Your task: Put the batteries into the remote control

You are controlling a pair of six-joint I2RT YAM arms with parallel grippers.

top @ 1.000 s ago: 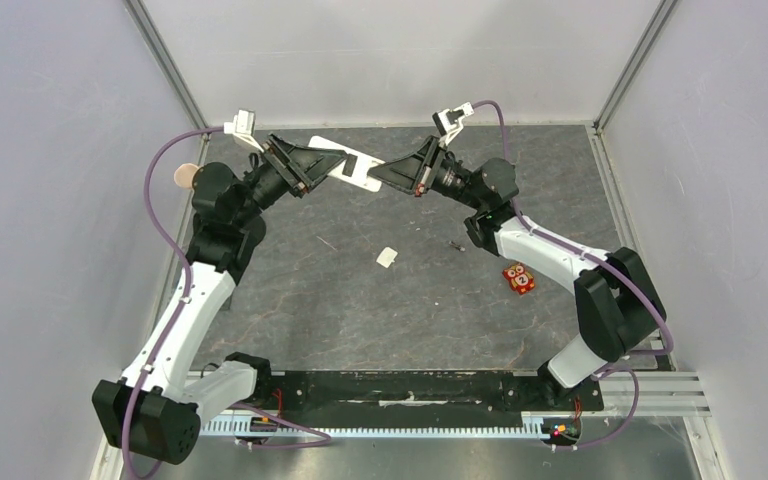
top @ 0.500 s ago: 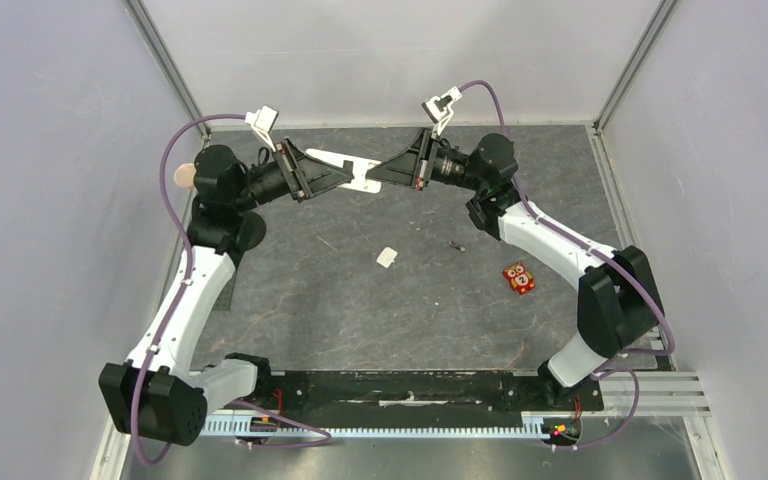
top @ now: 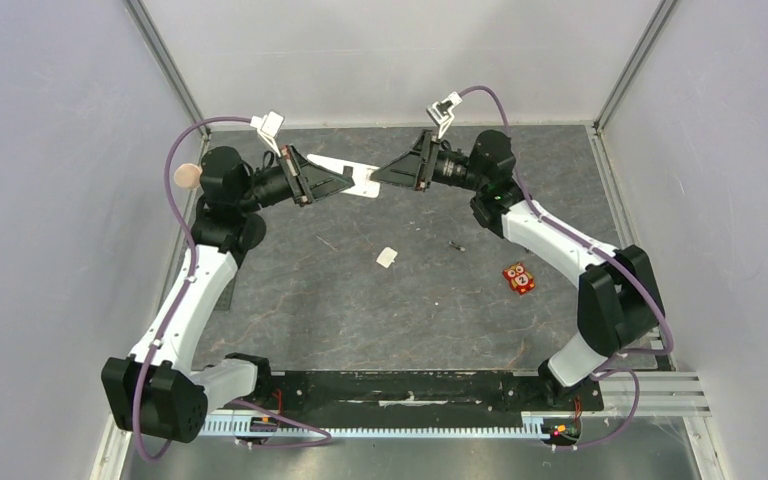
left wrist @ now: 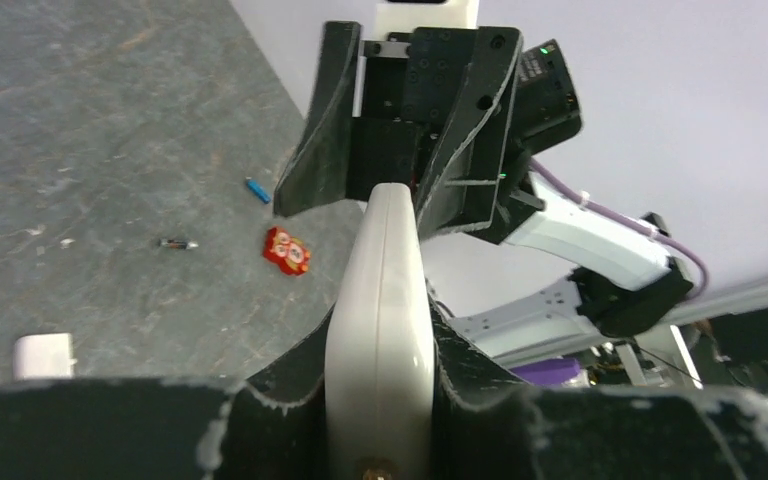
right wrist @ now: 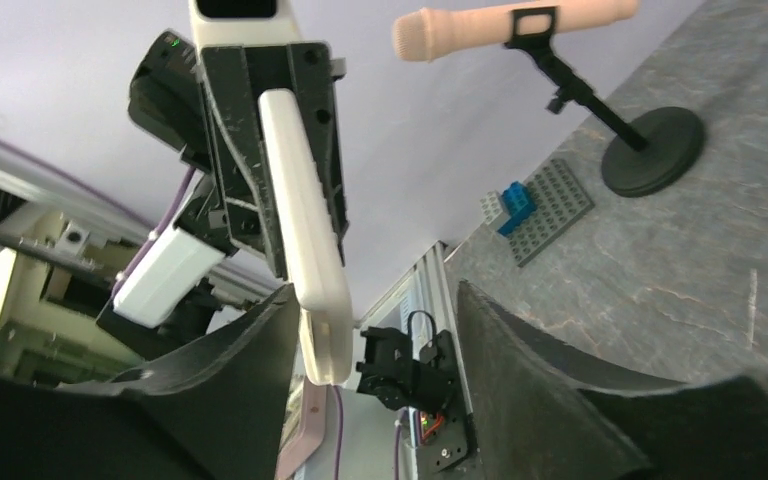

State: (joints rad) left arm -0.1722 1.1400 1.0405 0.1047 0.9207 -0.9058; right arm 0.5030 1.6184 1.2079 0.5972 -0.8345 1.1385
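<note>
My left gripper holds the remote, so my right gripper will next pull away from the remote, turn to point down and lower onto the dark battery on the tabletop.
The white remote control point(top: 358, 178) is held above the far part of the table, seen edge-on in the left wrist view point(left wrist: 380, 300). My left gripper point(top: 345, 180) point(left wrist: 380, 330) is shut on its near end. My right gripper point(top: 380, 178) point(right wrist: 375, 295) stands open round the remote's other end point(right wrist: 310, 250), which lies close to one finger with a wide gap to the other. On the table lie a blue battery point(left wrist: 257, 190) and a dark battery point(left wrist: 177, 243) point(top: 457, 245).
A small white cover piece point(top: 387, 257) point(left wrist: 42, 355) lies mid-table. An orange owl-faced square point(top: 519, 278) point(left wrist: 287, 250) sits to the right. At the far left stand a microphone point(right wrist: 510, 25) on a black stand point(right wrist: 653, 150) and a grey brick plate point(right wrist: 550, 205).
My left gripper has closed on the remote and my right gripper has opened, letting go of it. Both arms shifted slightly downward.
</note>
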